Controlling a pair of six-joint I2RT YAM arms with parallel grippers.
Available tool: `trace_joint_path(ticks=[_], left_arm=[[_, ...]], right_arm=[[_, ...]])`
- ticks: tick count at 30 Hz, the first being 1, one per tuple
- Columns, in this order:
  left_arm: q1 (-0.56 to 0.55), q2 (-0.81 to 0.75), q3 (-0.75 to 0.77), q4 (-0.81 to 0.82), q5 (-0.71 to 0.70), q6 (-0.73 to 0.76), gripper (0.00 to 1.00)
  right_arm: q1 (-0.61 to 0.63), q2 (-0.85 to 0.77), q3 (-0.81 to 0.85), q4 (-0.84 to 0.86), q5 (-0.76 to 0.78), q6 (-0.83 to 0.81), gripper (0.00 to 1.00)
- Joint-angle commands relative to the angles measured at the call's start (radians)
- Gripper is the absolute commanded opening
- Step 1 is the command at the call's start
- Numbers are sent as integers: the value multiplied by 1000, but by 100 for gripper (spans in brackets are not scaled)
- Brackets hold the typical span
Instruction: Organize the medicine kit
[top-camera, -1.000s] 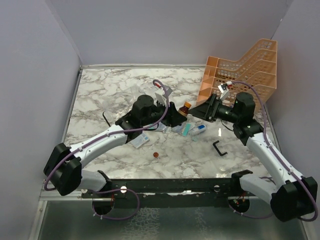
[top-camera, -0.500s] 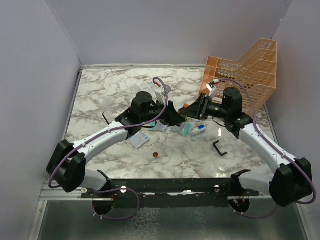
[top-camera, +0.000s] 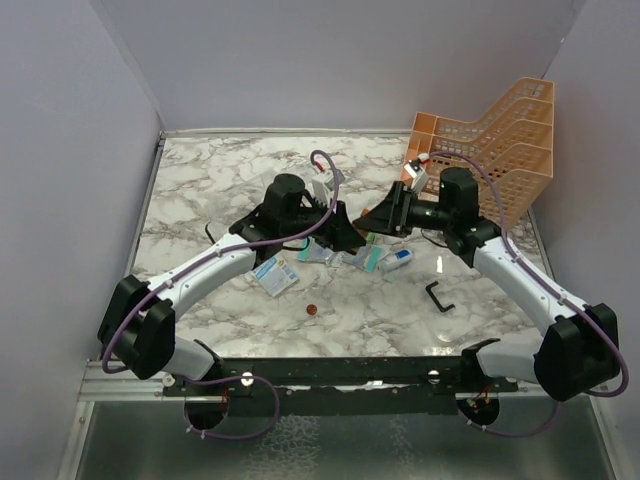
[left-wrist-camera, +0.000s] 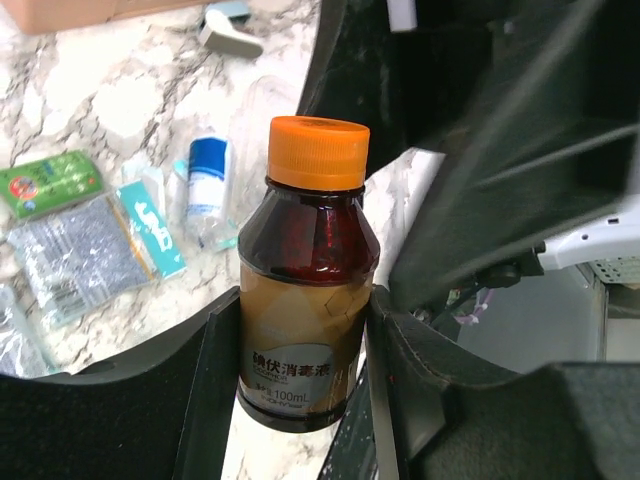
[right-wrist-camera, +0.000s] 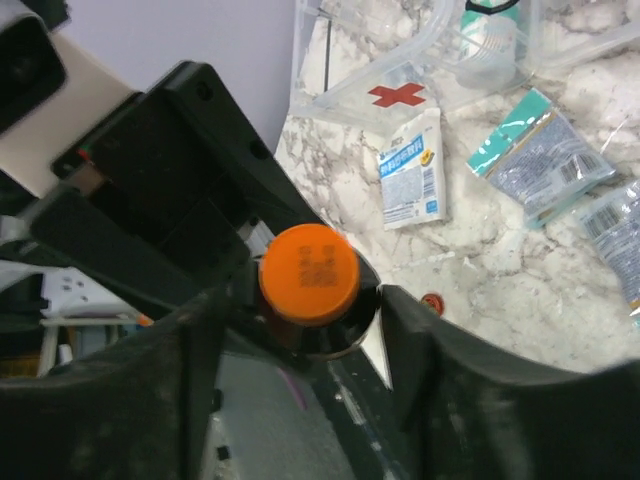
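I will next move my left gripper left in the top view, then down into the clear medicine kit box (right-wrist-camera: 400, 70) to release its bottle where another already lies.
My left gripper (left-wrist-camera: 300, 345) is shut on a brown medicine bottle (left-wrist-camera: 305, 290) with an orange cap, held above the table. My right gripper (right-wrist-camera: 305, 300) faces it, its open jaws either side of the orange cap (right-wrist-camera: 310, 272), with a gap on the right side. In the top view the two grippers meet at mid-table, left (top-camera: 350, 228) and right (top-camera: 385, 215). The clear medicine kit box (right-wrist-camera: 400, 70) with a red cross lies beyond the bottle. Sachets (left-wrist-camera: 75, 260) and a small blue-capped bottle (left-wrist-camera: 208, 190) lie loose on the marble.
The orange mesh rack (top-camera: 490, 140) stands at the back right. A black U-shaped handle (top-camera: 438, 296) lies at the right. A small red cap (top-camera: 311, 309) and a white-blue sachet (top-camera: 275, 275) lie in front of the left arm. Side walls enclose the table.
My right gripper has moved left until its jaws stand around the bottle's orange cap. My left gripper has shifted slightly with the bottle held.
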Motion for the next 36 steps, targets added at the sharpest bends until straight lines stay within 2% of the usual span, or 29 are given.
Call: trace_joint_path(ticks=[1,5,7,12,16,21,30,36], left_arm=[[47,-27,7,-36,-30,7,30],[92,-64,11,-84,-135,-14,29],[123,-81,31,-143,-234,-40,29],[198,-126,70,-245,-493,-122,29],[273,-149,55,-274,-637,-231,29],[345,-156,6,-239,-704,-376,29],[377,-30,-18,-282,-818,-432,29],[376,49,-47,-269,-822,-467,29]], right_arm=[[7,-16,95,-100,132,-28,71],[7,-64,122,-116,250,-32,81],[7,-78,138,-124,296,-36,85],[7,-46,193,-177,326,-79,85],[7,-9,205,-207,323,-87,84],[7,23,206,-218,307,-76,83],[7,38,182,-242,309,-104,81],[7,59,183,-243,292,-136,80]])
